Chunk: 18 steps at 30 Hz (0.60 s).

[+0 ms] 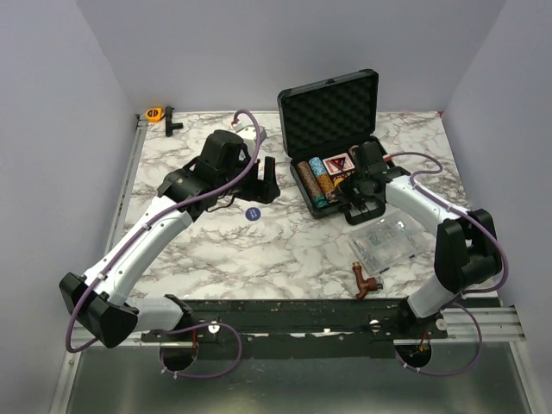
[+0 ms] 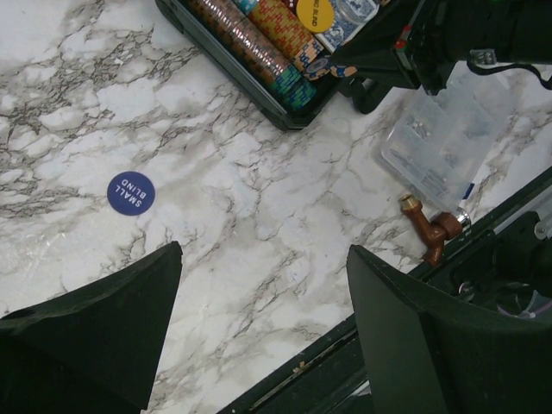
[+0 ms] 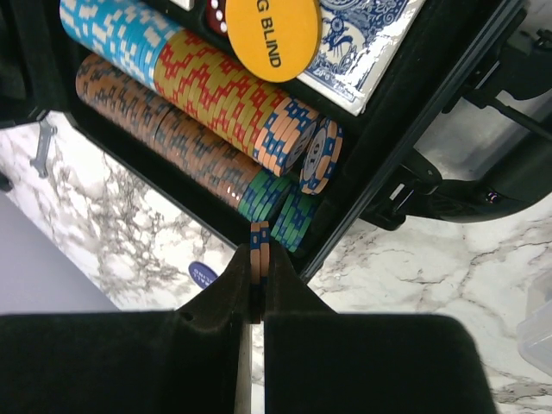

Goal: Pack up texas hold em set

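Matching orange-and-blue chips stand with a gap at the near end of the red-and-yellow row. So my right gripper will go down into the briefcase (image 1: pixel 332 108) toward the leaning chip there.
The black briefcase (image 1: pixel 332 108) stands open at the back right, with rows of striped poker chips (image 1: pixel 317 183), a yellow "BIG BLIND" disc (image 3: pixel 272 34) and a blue card deck (image 3: pixel 362 43) inside. A blue "SMALL BLIND" disc (image 1: pixel 252 213) lies on the marble; it also shows in the left wrist view (image 2: pixel 131 191). My right gripper (image 3: pixel 260 250) is shut on two orange-and-blue chips (image 3: pixel 260 237), held on edge just above the case's near edge. My left gripper (image 2: pixel 263 259) is open and empty above the marble, near the blue disc.
A clear plastic compartment box (image 1: pixel 385 245) lies right of centre, with a brown pipe fitting (image 1: pixel 363 281) in front of it. A small orange and black item (image 1: pixel 158 114) sits at the back left corner. A black rail (image 1: pixel 302 315) runs along the near edge.
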### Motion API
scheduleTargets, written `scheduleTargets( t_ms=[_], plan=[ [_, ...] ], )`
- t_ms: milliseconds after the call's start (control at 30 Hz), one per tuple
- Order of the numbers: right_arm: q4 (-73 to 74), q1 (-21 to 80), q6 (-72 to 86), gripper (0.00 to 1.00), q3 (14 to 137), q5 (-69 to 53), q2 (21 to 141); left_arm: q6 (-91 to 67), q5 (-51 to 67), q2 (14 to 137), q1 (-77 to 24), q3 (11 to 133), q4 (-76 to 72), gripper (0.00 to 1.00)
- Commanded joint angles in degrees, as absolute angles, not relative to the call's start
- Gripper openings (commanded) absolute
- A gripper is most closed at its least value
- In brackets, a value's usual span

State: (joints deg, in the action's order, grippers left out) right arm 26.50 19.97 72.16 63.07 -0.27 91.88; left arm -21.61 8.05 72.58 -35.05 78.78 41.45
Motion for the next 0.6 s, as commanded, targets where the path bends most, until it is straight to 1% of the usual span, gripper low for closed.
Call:
scheduleTargets(
  t_ms=[0,200,433,567],
  plan=[
    [31.11,20.04,76.24,0.01,66.81,5.15,93.7,-20.21,10.82,72.67,-33.89,76.1,39.45,0.77],
    [32.17,20.04,78.5,0.01,67.08,6.56,94.49,-20.48,12.7,73.04,-33.83,74.96,38.85,0.77],
    [32.26,19.95,79.17,0.01,68.25,6.16,96.8,-20.05,11.94,73.21,-33.78,74.77,38.88,0.77],
    [31.84,19.97,79.19,0.03,68.29,6.5,97.44,-20.0,11.82,73.21,-33.58,74.8,39.02,0.77]
  ],
)
